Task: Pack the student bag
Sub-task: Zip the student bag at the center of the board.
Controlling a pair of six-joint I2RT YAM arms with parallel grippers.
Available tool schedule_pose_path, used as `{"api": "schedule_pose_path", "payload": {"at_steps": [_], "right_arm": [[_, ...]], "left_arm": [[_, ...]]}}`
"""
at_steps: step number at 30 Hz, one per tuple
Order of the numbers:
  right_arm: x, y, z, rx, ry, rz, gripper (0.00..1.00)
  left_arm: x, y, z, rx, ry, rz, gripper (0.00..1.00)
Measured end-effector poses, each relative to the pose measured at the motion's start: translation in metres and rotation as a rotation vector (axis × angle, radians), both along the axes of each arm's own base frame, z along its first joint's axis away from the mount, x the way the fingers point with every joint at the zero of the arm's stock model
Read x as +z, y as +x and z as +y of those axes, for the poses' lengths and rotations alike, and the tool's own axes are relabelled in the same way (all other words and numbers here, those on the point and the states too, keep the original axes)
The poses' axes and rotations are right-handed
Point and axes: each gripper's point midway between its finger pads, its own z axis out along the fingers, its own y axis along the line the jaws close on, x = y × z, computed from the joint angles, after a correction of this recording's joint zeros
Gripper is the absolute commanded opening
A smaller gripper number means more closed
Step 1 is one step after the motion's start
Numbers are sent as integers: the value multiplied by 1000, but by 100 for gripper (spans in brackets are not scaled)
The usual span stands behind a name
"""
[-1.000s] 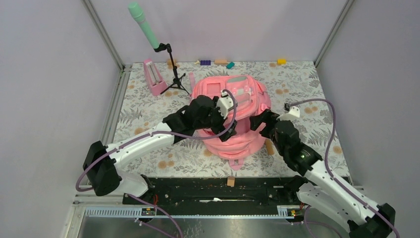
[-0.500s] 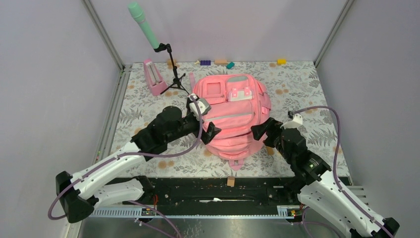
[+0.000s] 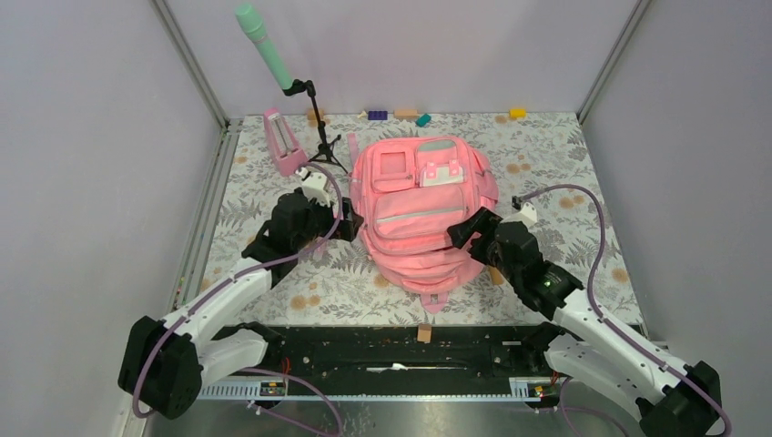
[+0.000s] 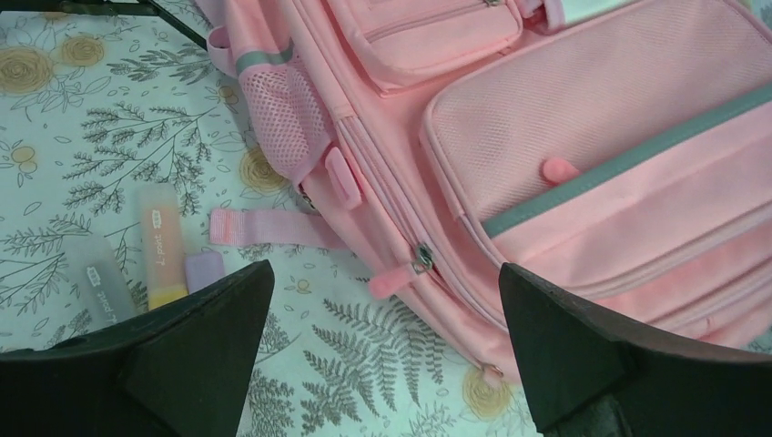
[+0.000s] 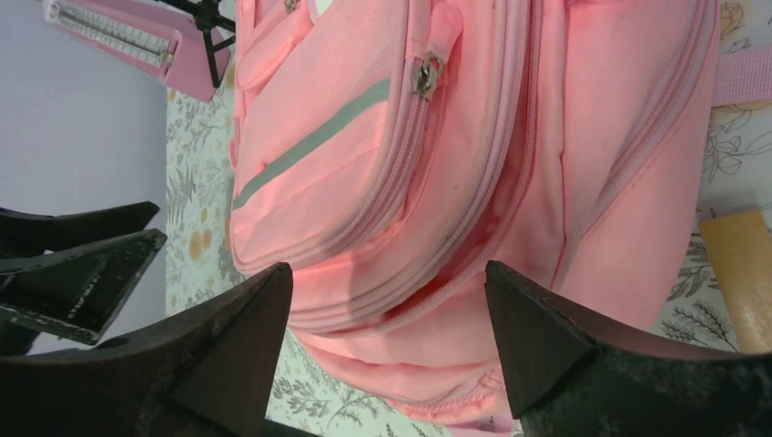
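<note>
The pull is below, sticking out over the table between my fingers, so I need to lower my left gripper's open fingers around the bag's side zip pull (image 4: 401,276) next and close them.
The student bag (image 3: 423,214) lies flat in the middle of the table, front pockets and grey strip up. My left gripper (image 3: 349,224) is open and empty at the bag's left side. In the left wrist view it (image 4: 387,355) hovers over the table by the bag's (image 4: 592,137) side zip pull (image 4: 401,276). My right gripper (image 3: 461,234) is open and empty over the bag's lower right part. In the right wrist view it (image 5: 387,337) sits over the bag (image 5: 437,182), whose main zip (image 5: 510,209) gapes partly open.
A pink metronome (image 3: 284,141) and a green microphone on a stand (image 3: 264,45) stand back left. Small blocks (image 3: 401,114) lie along the back wall. A wooden block (image 3: 494,271) lies by the bag's right side, another (image 3: 424,333) at the front edge. Small stationery sticks (image 4: 159,250) lie left of the bag.
My left arm has pulled back from over the bag to its left side. My right gripper has shifted slightly left over the bag's lower right.
</note>
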Motion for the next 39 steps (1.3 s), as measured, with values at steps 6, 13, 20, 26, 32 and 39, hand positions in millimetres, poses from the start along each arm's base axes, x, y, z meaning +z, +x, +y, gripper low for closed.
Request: {"api": "schedule_pose_path", "payload": {"at_steps": [6,13,20,26,32,39], "right_arm": [[-8,12,3,-28,-16,7,66],[-27,19,6,-34,-53,60,24],[-25,32,-11,-92,-19,76,0],[-20,42,-44,-120,-15,90,0],[-17,51,-53,-55,-26,146,0],[-20,51,-49,12,-2,180,0]], "left_arm": [[-27,13,3,-6,-30,29,99],[-56,2,-13,-129,-92,57,99],[-60,-13,-22,-213,-135,48,99],[-53,-20,-30,-277,-163,29,99],[-58,-29,-39,-344,-171,49,94],[-83,-26,-55,-396,-133,145,78]]}}
